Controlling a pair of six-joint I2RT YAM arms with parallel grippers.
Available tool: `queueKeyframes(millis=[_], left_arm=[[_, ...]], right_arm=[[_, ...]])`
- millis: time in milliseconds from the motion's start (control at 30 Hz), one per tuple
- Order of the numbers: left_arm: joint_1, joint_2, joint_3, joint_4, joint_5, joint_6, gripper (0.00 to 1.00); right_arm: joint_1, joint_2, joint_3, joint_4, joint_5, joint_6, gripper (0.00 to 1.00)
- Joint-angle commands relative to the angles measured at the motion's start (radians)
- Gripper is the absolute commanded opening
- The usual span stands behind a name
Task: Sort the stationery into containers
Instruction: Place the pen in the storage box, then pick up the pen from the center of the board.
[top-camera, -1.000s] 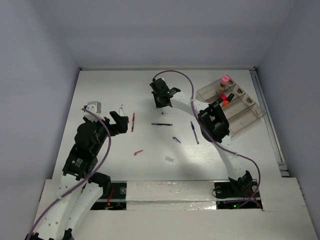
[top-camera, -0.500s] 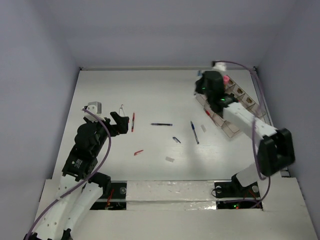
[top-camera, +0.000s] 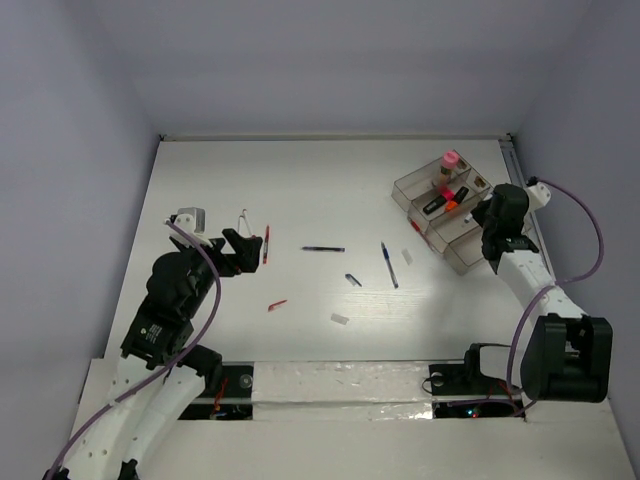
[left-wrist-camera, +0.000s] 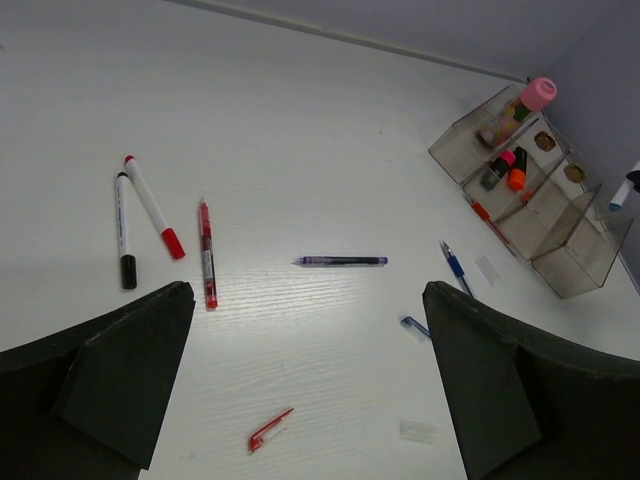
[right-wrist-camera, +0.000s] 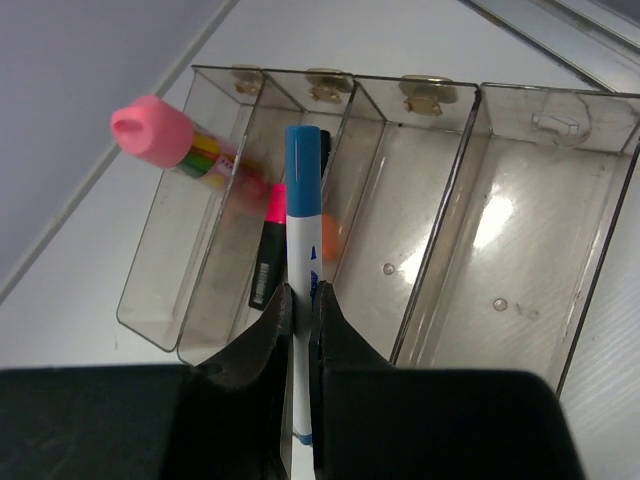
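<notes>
My right gripper holds the white marker and should next go down toward the section of the tray beside the pink and orange markers and let go of the marker inside, because that section is empty.
My right gripper is shut on a white marker with a blue cap and holds it above the clear organiser tray. In the tray lie a pink-capped bottle and a pink and an orange marker. In the top view the tray is at the far right. My left gripper is open above the table with nothing between its fingers. Below it lie a red pen, a dark pen, a blue pen and a red cap.
Two white markers, one black-capped and one red-capped, lie at the left. A blue cap and two small clear pieces lie mid-table. Grey walls close in the table on three sides.
The right arm has swung from the middle of the table to the right, carrying the blue-capped marker over the tray. The left arm has hardly moved.
</notes>
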Motion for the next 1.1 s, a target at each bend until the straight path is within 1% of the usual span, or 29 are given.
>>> queueKeyframes(millis=[0, 133, 267, 367, 400, 467, 500, 567, 667, 700, 800, 867, 900, 933, 967, 1000, 1033, 1067], left_arm=[[-0.007, -0.012, 0.016, 0.041, 0.008, 0.007, 0.99], [-0.007, -0.012, 0.016, 0.041, 0.005, 0.007, 0.99], [-0.007, 0.003, 0.019, 0.036, -0.002, 0.006, 0.99], [-0.007, 0.025, 0.022, 0.033, 0.002, 0.007, 0.99], [-0.007, 0.029, 0.022, 0.032, 0.003, 0.007, 0.99], [-0.007, 0.040, 0.024, 0.029, 0.002, 0.009, 0.99], [-0.007, 0.045, 0.027, 0.027, 0.003, 0.009, 0.99], [-0.007, 0.051, 0.025, 0.027, 0.003, 0.010, 0.99], [-0.007, 0.065, 0.027, 0.027, -0.003, 0.010, 0.99], [-0.007, 0.072, 0.025, 0.024, -0.005, 0.010, 0.99], [0.015, 0.106, 0.028, 0.021, -0.008, 0.010, 0.99], [0.027, 0.141, 0.031, 0.021, -0.009, 0.012, 0.98], [0.039, 0.155, 0.033, 0.020, -0.011, 0.012, 0.98], [0.039, 0.169, 0.037, 0.021, -0.012, 0.012, 0.95], [0.050, 0.201, 0.042, 0.021, -0.017, 0.015, 0.94], [0.050, 0.221, 0.047, 0.020, -0.026, 0.018, 0.92], [0.050, 0.239, 0.057, 0.018, -0.046, 0.018, 0.83], [0.050, 0.261, 0.062, 0.018, -0.054, 0.016, 0.79]], right_arm=[[-0.032, 0.026, 0.003, 0.058, -0.044, 0.031, 0.00], [-0.043, 0.137, 0.052, 0.063, -0.047, 0.031, 0.00], [-0.053, 0.205, 0.099, 0.070, -0.066, 0.039, 0.01], [-0.053, 0.234, 0.118, 0.076, -0.075, 0.040, 0.04], [-0.053, 0.239, 0.119, 0.089, -0.078, 0.040, 0.09], [-0.053, 0.251, 0.124, 0.087, -0.075, 0.048, 0.14], [-0.053, 0.262, 0.125, 0.087, -0.073, 0.049, 0.22], [-0.053, 0.265, 0.116, 0.090, -0.070, 0.062, 0.32], [-0.053, 0.260, 0.104, 0.104, -0.070, 0.066, 0.49], [-0.053, 0.257, 0.102, 0.103, -0.073, 0.066, 0.56], [-0.053, 0.238, 0.098, 0.104, -0.090, 0.059, 0.58], [-0.053, 0.192, 0.092, 0.107, -0.125, 0.037, 0.58], [-0.053, 0.170, 0.087, 0.115, -0.156, 0.026, 0.58], [-0.053, 0.144, 0.066, 0.144, -0.243, 0.019, 0.58], [-0.038, 0.091, 0.058, 0.150, -0.282, 0.006, 0.58], [-0.020, 0.066, 0.053, 0.147, -0.312, -0.006, 0.58], [0.005, 0.040, 0.052, 0.136, -0.352, -0.024, 0.56], [0.034, 0.020, 0.055, 0.116, -0.381, -0.046, 0.55]])
